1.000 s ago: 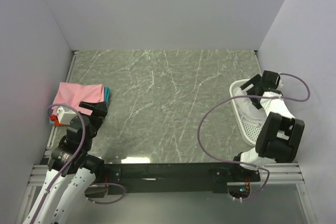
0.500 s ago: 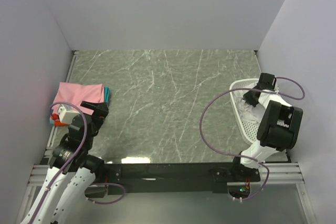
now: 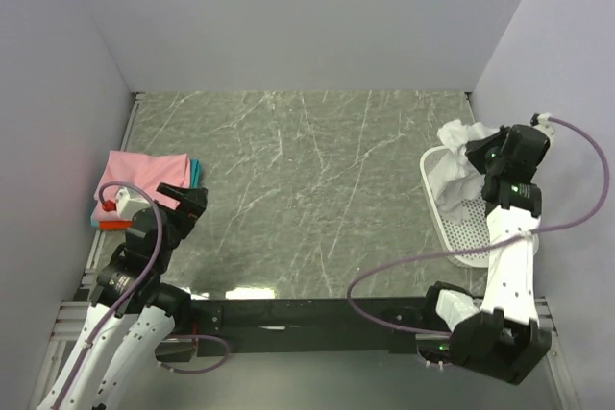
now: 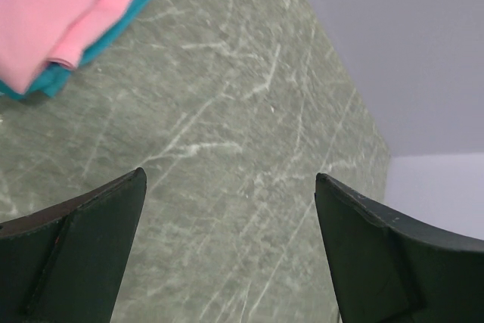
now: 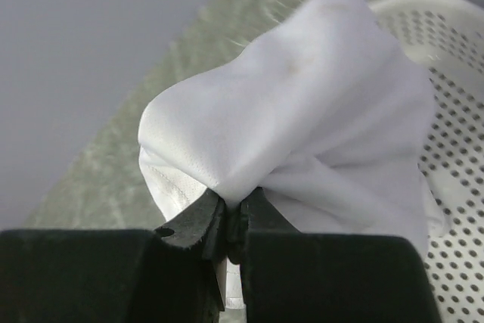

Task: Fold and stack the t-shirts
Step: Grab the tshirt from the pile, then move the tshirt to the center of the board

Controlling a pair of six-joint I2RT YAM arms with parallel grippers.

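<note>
My right gripper lifts above the basket next, then carries the white t-shirt toward the stack and down onto the table's middle point(image 3: 300, 189), where the marble lies open.
A crumpled white t-shirt point(image 3: 455, 156) hangs bunched above the white perforated basket point(image 3: 471, 237) at the right edge of the table. My right gripper point(image 3: 483, 149) is shut on a fold of the white t-shirt point(image 5: 302, 122), its jaws pinched tight with cloth point(image 5: 236, 203) between them. A folded pink t-shirt point(image 3: 144, 172) lies on a teal t-shirt point(image 3: 197, 172) at the far left, with an orange-red one point(image 3: 113, 225) peeking out near the front. My left gripper point(image 3: 187, 201) hovers open just in front of that stack, its fingers point(image 4: 83, 255) wide apart over bare table.
The dark marbled table point(image 3: 307, 189) spreads between the stack and the basket. Lilac walls point(image 3: 288, 16) close in the back and both sides. The basket rim point(image 5: 423, 13) shows behind the lifted cloth.
My right gripper dipped into the basket, shut on the white t-shirt and rose with it, the arm stretching upward. The left arm shifted only slightly.
</note>
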